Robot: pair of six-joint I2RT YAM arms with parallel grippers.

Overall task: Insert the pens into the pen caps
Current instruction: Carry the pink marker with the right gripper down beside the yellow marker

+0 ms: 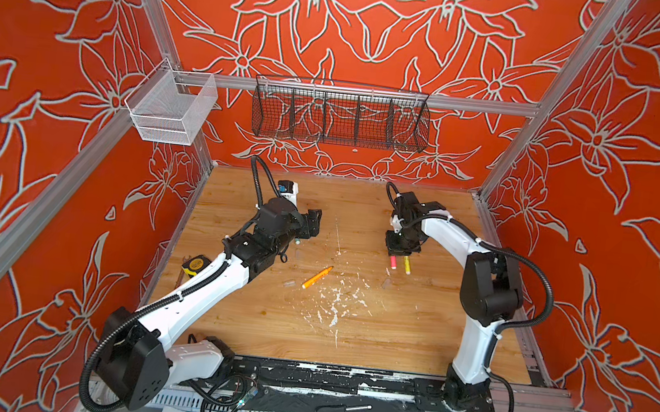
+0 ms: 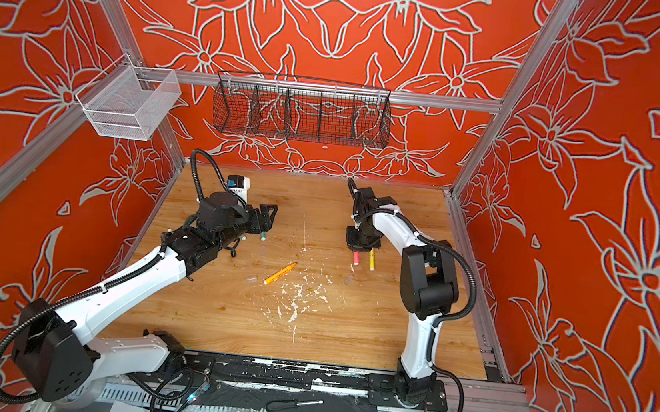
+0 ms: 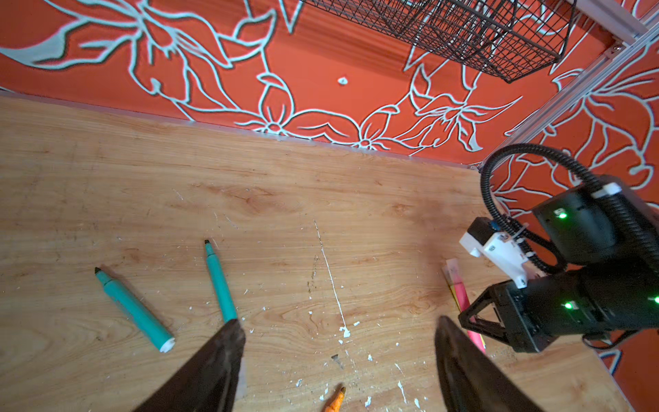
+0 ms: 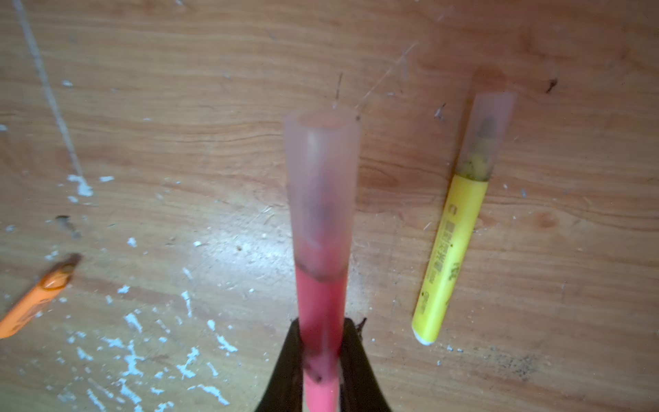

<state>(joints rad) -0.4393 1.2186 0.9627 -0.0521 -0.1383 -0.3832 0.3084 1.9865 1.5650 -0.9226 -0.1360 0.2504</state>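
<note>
I will lower my right gripper to the bare wood next to the yellow pen and let go of the pink pen (image 4: 321, 303) there, because its tip is inside the clear cap.
My right gripper (image 4: 322, 326) is shut on the pink pen (image 4: 321, 303), which wears a clear pen cap (image 4: 321, 185) over its tip. It hangs just above the table (image 1: 411, 328), at the right gripper (image 1: 401, 250) in a top view. Beside it lies the yellow pen (image 4: 449, 257), also inside a cap (image 4: 486, 132). The orange pen (image 1: 316, 277) lies uncapped mid-table, with a loose clear cap (image 1: 289, 283) next to it. Two teal pens (image 3: 133, 308) (image 3: 219, 281) lie bare near my left gripper (image 3: 338, 323), which is open and empty.
A second faint loose cap (image 1: 386, 283) lies right of centre. White paint flecks (image 1: 335, 299) dot the wood. A tape measure (image 1: 197, 264) sits at the left edge and a screwdriver (image 1: 344, 408) on the front rail. A black wire basket (image 1: 340, 116) hangs on the back wall.
</note>
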